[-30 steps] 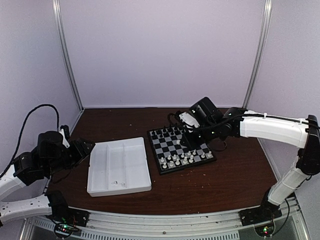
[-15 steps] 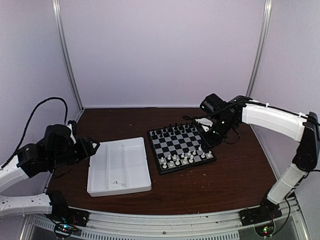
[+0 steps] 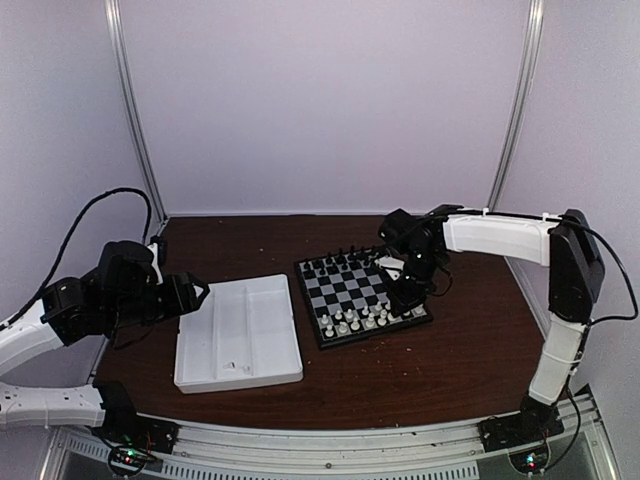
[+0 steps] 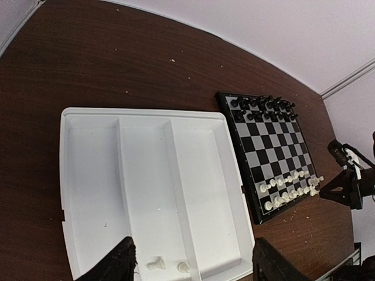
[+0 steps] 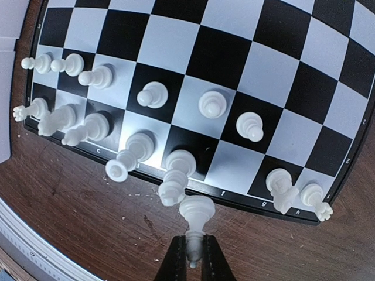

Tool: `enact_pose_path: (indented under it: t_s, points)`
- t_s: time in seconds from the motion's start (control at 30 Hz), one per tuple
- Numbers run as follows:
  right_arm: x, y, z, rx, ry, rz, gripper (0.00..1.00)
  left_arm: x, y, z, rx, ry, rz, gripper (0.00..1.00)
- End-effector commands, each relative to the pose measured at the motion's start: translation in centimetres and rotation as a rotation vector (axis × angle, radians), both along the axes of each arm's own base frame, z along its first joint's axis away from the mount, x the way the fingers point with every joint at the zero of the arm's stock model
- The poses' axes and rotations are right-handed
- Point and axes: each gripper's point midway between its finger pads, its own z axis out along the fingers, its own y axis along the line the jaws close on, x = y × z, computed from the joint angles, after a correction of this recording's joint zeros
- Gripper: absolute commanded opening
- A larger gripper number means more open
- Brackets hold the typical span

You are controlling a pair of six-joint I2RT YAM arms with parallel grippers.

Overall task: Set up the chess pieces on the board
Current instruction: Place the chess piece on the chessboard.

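Note:
I should next carry the white chess piece in my right gripper over the board's edge and down onto the f square to release it, as that near-row square is empty.
The board lies right of centre, with white chess pieces along its near rows and black ones along the far row. My right gripper hovers over the board's near right edge. In the right wrist view my right gripper is shut on a white chess piece, held by its head with the base toward the board, just outside the rim near the f square. My left gripper is open above the near end of the white tray. Two white pieces lie there between its fingers.
The white compartmented tray sits left of the board on the brown table. In the left wrist view the board shows beyond the tray. White pieces stand close together under the right gripper. Purple walls enclose the table.
My right gripper left the board's middle and came down over the near right edge. My left arm moved forward and right, toward the tray.

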Motion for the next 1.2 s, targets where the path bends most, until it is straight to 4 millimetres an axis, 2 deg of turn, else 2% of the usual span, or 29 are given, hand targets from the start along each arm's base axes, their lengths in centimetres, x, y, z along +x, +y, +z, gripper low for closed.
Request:
enact_pose_path:
  t_s: [0.0, 0.47, 0.73, 1.17]
  points:
    - [1.1, -0.2, 0.1, -0.019, -0.026, -0.006, 0.04, 0.3, -0.1, 1.1, -0.003, -0.029, -0.01, 0.68]
    - [2.6, -1.1, -1.8, -0.086, -0.039, -0.021, 0.01, 0.8, -0.4, 0.9, 0.033, -0.022, -0.016, 0.68]
    - [3.4, -1.4, -2.2, -0.104, -0.051, -0.033, 0.01, 0.9, -0.5, 0.8, 0.043, -0.018, -0.018, 0.68]
    - [3.4, -1.4, -2.3, -0.107, -0.047, -0.031, 0.03, 1.2, -0.8, 0.8, 0.055, -0.014, -0.026, 0.69]
